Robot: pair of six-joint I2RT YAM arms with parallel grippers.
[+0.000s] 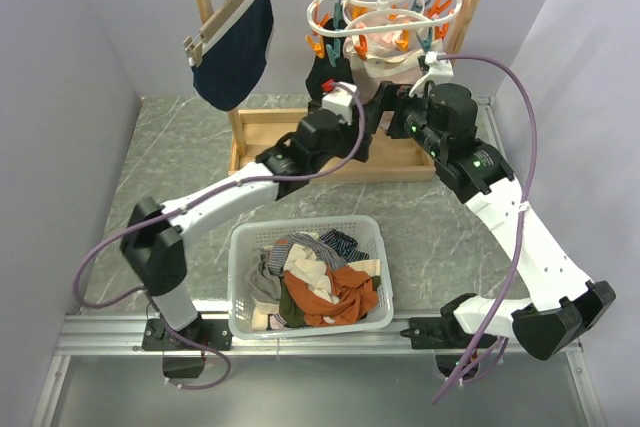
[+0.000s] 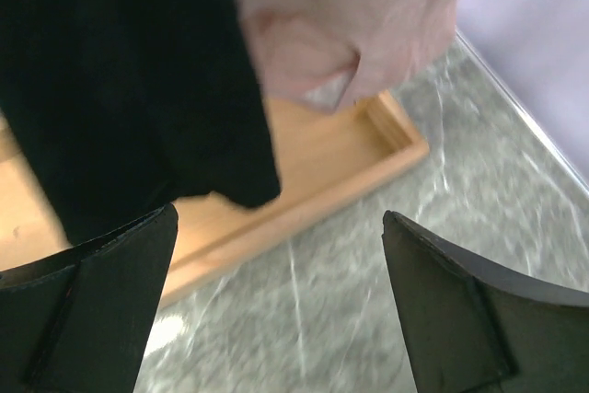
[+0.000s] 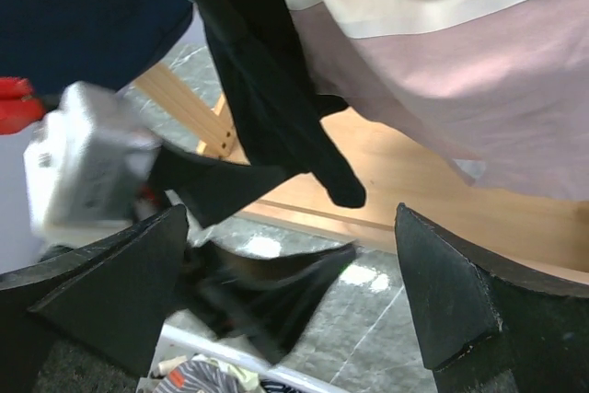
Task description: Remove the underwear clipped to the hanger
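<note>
My left gripper eases toward the left in its wrist view onto the black underwear's lower corner next, since that corner hangs loose before its open fingers.
The white ring hanger with orange and teal pegs hangs from the wooden rail. Clipped under it is the underwear: a black piece and a pale pink piece with a white printed waistband. My left gripper is open just below the black piece's lower edge, nothing between its fingers. My right gripper is open too, facing the garments from the right. The left gripper's dark fingers show in front of it.
A navy garment hangs on a flat wooden clip hanger at the rail's left. The rack's wooden tray base lies under the garments. A white basket of mixed clothes sits near the arms' bases.
</note>
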